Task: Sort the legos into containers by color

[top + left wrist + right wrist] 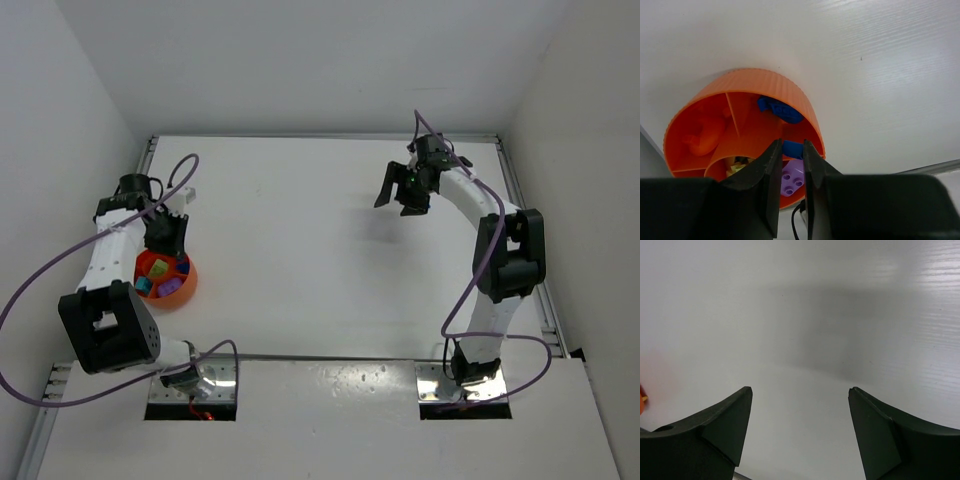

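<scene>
My right gripper shifts to its right in the top view next, over the tabletop toward the metal bar, then moves down and closes.
The container, a round orange bowl (190, 285) (755, 82) with inner dividers, sits at the table's left side. My left gripper (165, 252) (791, 146) hangs over it, shut on a small blue lego (792, 149) pinched between the fingertips. Below the jaws lies a purple lego (792, 179) (170, 289). Another blue lego (782, 111) rests in the far compartment, and an orange piece (705, 140) lies in the left one. A cyan lego (145, 286) also shows in the bowl. My right gripper (398, 196) (800, 390) stands open and empty above bare table at the far right.
White walls close in the table on the left, back and right. A metal rail (525, 220) runs along the right edge. Purple cables (60, 265) loop off both arms. A sliver of orange (642, 399) shows at the right wrist view's left edge.
</scene>
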Controlling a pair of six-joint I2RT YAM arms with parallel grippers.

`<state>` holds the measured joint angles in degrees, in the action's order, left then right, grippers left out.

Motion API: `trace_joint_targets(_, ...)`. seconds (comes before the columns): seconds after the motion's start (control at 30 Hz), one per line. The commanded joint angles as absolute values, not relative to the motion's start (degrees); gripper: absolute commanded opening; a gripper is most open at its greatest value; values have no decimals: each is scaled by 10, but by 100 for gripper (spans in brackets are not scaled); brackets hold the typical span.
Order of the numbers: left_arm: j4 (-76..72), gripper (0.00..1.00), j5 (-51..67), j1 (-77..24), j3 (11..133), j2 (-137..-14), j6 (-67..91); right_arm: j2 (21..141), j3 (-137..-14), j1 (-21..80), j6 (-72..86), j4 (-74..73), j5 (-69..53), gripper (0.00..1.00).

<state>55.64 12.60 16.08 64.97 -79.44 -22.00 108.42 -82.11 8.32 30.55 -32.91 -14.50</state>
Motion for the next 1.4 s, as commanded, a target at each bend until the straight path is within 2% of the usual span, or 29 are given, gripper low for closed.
trace_joint_targets(0.0, 539, 19, 120, 166, 647, -804, -220, 1066, -836, 79, 289, -324, -129, 78)
trace_joint_targets(0.17, 533, 35, 113, 166, 652, -809, -214, 1066, -836, 79, 289, -324, -113, 78)
trace_joint_targets(0.23, 533, 38, 113, 166, 652, -809, -214, 1066, -836, 79, 289, -324, -106, 78)
trace_joint_targets(0.33, 533, 53, 107, 166, 657, -809, -214, 1066, -836, 74, 289, -324, -101, 78)
trace_joint_targets(0.37, 533, 55, 107, 166, 657, -809, -214, 1066, -836, 74, 289, -324, -101, 78)
trace_joint_targets(0.53, 533, 55, 146, 172, 687, -785, -214, 1066, -831, 63, 284, -318, -53, 76)
trace_joint_targets(0.6, 528, 55, 184, 172, 700, -764, -209, 1071, -831, 48, 284, -318, -27, 73)
trace_joint_targets(0.8, 497, 56, 232, 167, 743, -757, -130, 1131, -890, 18, 292, -318, 18, 70)
trace_joint_targets(0.9, 481, 56, 238, 150, 743, -762, -98, 1170, -917, 6, 246, -303, 37, 63)
trace_joint_targets(1.03, 465, 57, 250, 139, 743, -762, -81, 1211, -939, 0, 141, -278, 37, 48)
trace_joint_targets(1.13, 465, 59, 263, 133, 748, -762, -81, 1234, -971, 0, 63, -272, 41, 46)
trace_joint_targets(1.37, 454, 61, 277, 122, 764, -780, -54, 1273, -996, 0, 33, -270, 69, 46)
